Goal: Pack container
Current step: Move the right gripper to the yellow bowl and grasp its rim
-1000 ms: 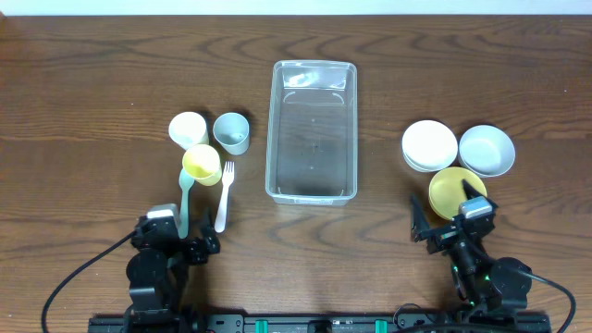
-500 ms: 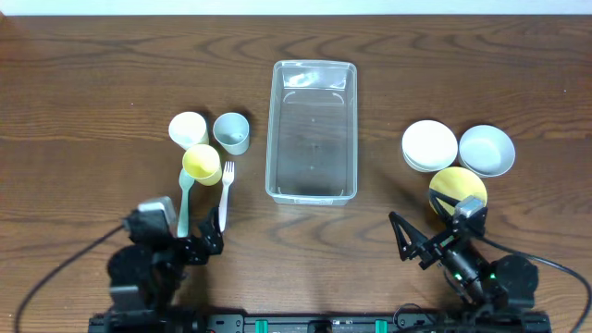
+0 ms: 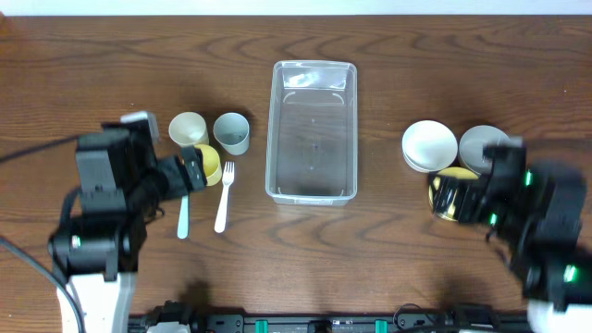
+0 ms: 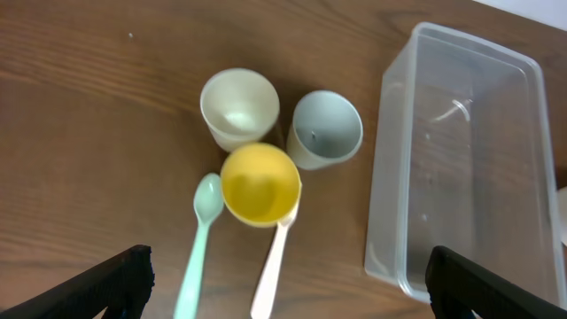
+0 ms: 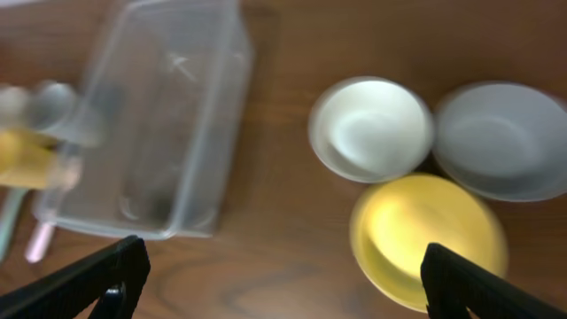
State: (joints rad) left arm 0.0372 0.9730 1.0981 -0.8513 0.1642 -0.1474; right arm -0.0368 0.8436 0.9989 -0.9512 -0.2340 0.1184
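Observation:
The other bowls crowd the far side of the yellow bowl, so my right gripper should move down and toward the right in its wrist view onto the yellow bowl's near rim (image 5: 498,266).
The clear container (image 3: 312,129) lies empty at the table's middle, also seen in the left wrist view (image 4: 461,159) and the right wrist view (image 5: 151,133). My left gripper (image 3: 181,174) hovers open over the cups, with nothing between its fingers (image 4: 115,279). Below it stand a cream cup (image 4: 237,106), a grey-blue cup (image 4: 325,128) and a yellow cup (image 4: 260,183), with a green spoon (image 4: 202,239) and a white fork (image 4: 273,266). My right gripper (image 3: 455,196) hangs open above the yellow bowl (image 5: 425,235), beside a white bowl (image 5: 372,128) and a grey bowl (image 5: 505,137).
In the overhead view my left arm covers part of the yellow cup (image 3: 211,165), and my right arm covers part of the yellow bowl (image 3: 444,190). The spoon (image 3: 183,217) and fork (image 3: 223,199) lie between the cups and the front edge.
Both arms have lifted, the left swinging back over the cups, the right staying by the bowls. Both grippers stayed open. No object moved.

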